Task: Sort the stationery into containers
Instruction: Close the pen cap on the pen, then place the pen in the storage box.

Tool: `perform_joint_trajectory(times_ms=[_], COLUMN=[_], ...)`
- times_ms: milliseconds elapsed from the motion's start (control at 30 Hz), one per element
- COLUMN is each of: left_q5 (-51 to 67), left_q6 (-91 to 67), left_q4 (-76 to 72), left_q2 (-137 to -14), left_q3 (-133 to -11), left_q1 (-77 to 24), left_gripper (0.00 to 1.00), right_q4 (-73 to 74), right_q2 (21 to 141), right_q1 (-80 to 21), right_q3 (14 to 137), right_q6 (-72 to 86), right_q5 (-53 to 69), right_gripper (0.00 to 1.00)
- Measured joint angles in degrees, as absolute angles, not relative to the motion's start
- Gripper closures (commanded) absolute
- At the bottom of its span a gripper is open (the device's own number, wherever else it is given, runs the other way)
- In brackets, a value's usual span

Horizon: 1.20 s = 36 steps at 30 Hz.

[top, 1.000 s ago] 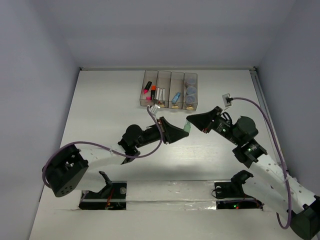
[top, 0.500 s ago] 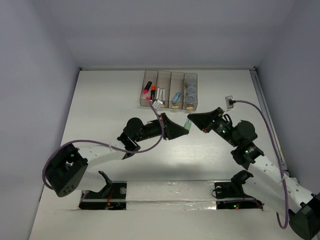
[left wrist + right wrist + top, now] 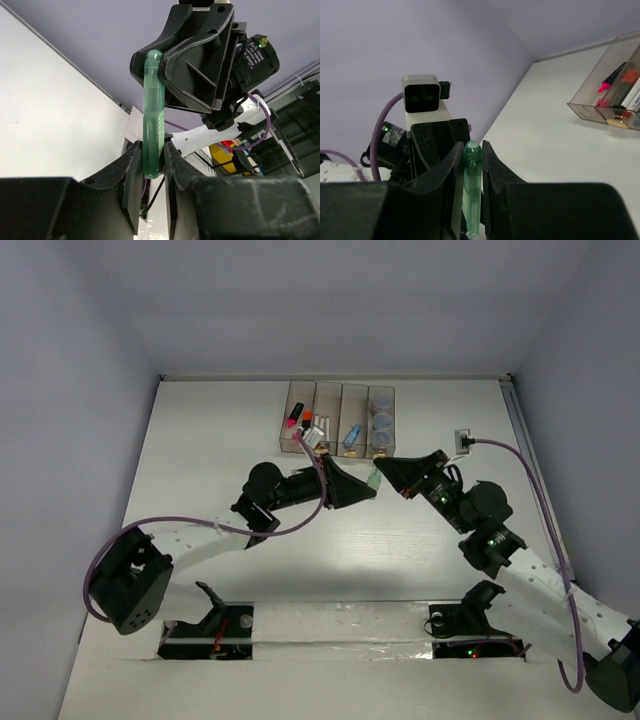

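Observation:
The pale green one is a marker too. I will next move my right gripper outward and down over the bin with the light blue marker (image 3: 352, 435).
The pale green marker (image 3: 373, 481) is held in the air between both grippers, just in front of the containers (image 3: 340, 387). My left gripper (image 3: 366, 488) is shut on one end of it (image 3: 152, 125). My right gripper (image 3: 381, 474) is shut on the other end (image 3: 472, 190). The four joined bins hold the pink (image 3: 292, 420) and orange (image 3: 306, 421) highlighters, two white pens (image 3: 321, 428), the light blue marker (image 3: 352, 435) and the round pots (image 3: 380, 423). The right wrist view shows the leftmost bin (image 3: 592, 97) with the highlighters.
The left arm's purple cable and white connector (image 3: 312, 436) hang just over the front of the bins. The right arm's cable connector (image 3: 462, 439) lies right of the bins. Pale greyish-purple walls enclose the table at the back and both sides.
Both grippers have moved a little away from the arm bases, towards the bins, with the green marker between them. The left arm has stretched further out.

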<state>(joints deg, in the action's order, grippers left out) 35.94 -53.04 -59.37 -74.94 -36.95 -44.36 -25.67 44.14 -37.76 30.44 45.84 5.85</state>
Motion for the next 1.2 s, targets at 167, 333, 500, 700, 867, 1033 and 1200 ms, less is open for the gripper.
perform_joint_trajectory(times_ms=[167, 333, 500, 700, 867, 1033, 1200], left_q5=[33.87, 28.67, 22.39, 16.67, 11.38, 6.9, 3.27], left_q6=[-53.04, -50.89, -45.19, -38.94, -36.03, -34.02, -32.95], left_q4=[-62.35, -61.98, -54.41, -42.94, -30.33, -19.59, -13.58], left_q2=[-72.69, -66.43, -54.72, -41.36, -32.16, -25.56, -22.17], left_q3=[-34.09, -28.75, -23.24, -22.09, -20.47, -20.36, -20.36], left_q1=[-43.2, -41.63, -41.15, -41.15, -41.15, -41.15, -41.15], left_gripper=[0.8, 0.44, 0.03, 0.01, 0.01, 0.01, 0.01], right_q4=[-21.56, -20.14, -19.4, -16.88, -13.63, -9.39, -3.77], right_q2=[47.94, 56.71, 68.34, 85.06, 100.75, 112.99, 121.3], right_q1=[-39.24, -37.47, -29.08, -22.87, -21.87, -20.25, -19.09], right_q3=[35.51, 40.69, 46.41, 58.22, 74.04, 84.79, 91.26], right_q6=[45.87, 46.06, 45.87, 42.5, 36.73, 32.97, 30.22], right_q5=[3.46, 6.22, 13.06, 15.66, 16.95, 16.32, 14.68], right_gripper=[1.0, 1.0, 1.0, 1.0, 1.0, 1.0, 0.74])
